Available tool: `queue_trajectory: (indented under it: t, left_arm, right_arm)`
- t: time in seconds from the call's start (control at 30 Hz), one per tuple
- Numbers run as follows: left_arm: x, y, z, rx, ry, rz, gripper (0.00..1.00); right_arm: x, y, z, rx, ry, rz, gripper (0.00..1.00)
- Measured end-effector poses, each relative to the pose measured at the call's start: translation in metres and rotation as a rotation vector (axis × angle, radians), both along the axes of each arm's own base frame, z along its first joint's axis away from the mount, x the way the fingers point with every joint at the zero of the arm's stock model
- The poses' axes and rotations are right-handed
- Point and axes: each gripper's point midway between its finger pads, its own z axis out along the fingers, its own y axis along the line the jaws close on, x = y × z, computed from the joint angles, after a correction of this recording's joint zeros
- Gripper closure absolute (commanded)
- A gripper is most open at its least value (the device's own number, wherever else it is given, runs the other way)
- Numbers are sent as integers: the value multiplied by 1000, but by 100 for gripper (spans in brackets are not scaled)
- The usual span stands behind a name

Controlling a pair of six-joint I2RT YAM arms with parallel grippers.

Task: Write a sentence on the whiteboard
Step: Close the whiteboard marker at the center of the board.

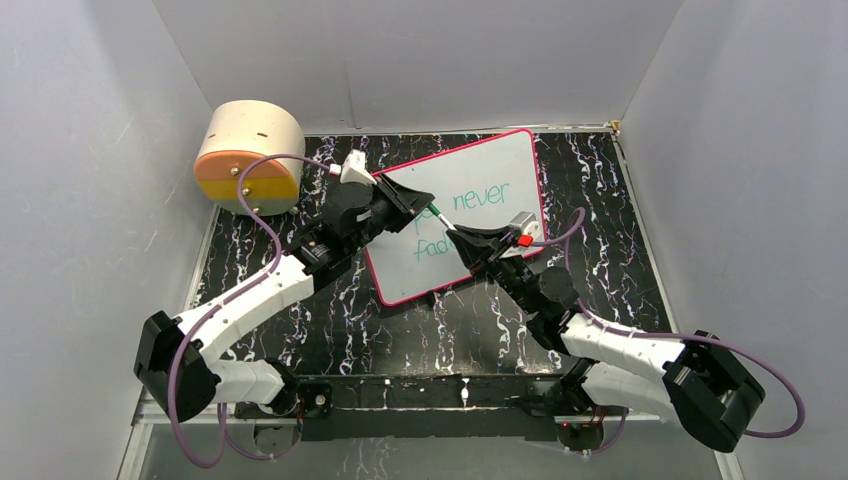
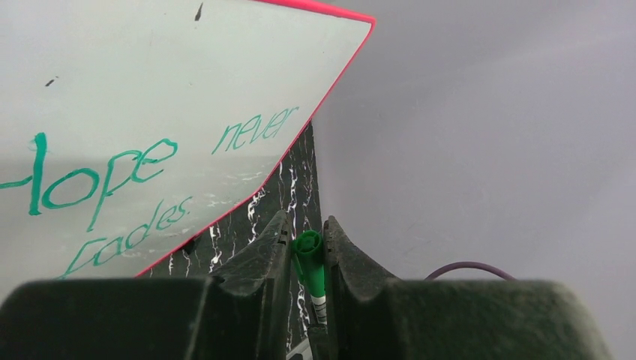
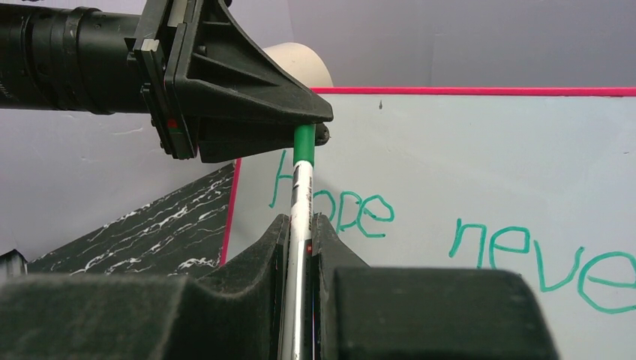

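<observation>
My right gripper moves to the right in the top view and down next. It releases the pen on the bare tabletop beside the whiteboard, as the sentence (image 1: 478,198) is complete.
The whiteboard (image 1: 500,165) with a pink-red rim lies tilted on the black marbled table. The sentence (image 1: 478,198) in teal-green reads "Hope never fades." in two lines, and shows in the left wrist view (image 2: 142,161) and partly in the right wrist view (image 3: 364,214). A pen (image 1: 443,220) with a white barrel (image 3: 303,195) and a green cap (image 2: 309,259) is held above the board between both grippers. My left gripper (image 1: 425,203) (image 2: 306,225) is shut on the green cap end (image 3: 304,144). My right gripper (image 1: 470,240) (image 3: 300,221) is shut on the barrel.
A cream cylinder (image 1: 250,155) with an orange and yellow face stands at the back left, against the wall. Grey walls enclose the table on three sides. Purple cables loop beside both arms.
</observation>
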Motion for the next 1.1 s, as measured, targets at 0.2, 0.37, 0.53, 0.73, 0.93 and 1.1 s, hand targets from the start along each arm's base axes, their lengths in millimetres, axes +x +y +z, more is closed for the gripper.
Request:
queue_trajectory:
  t: [0.2,0.37,0.53,0.73,0.93,1.1]
  left_arm:
    - [-1,2,-8,-23,15,1,100]
    - [-3,3,-16,-37,8,7,100]
    - [-8,5,-20,-36,-24,35,100]
    - [-16,8,-13,-58,-95,48,100]
    - [-20,13,-19,-10,-113,59,81]
    - [-39,16,-23,118,-117,23,64]
  right_arm:
    - [2,2,-7,-3,26,-1,100]
    - [4,3,-13,-2,58,-1,100]
    - [2,6,-18,15,110,14,100]
    - [-5,10,-16,87,191,60,100]
    - [-9,13,-22,83,239,88,100]
    - [-4,9,-18,40,250,57,100]
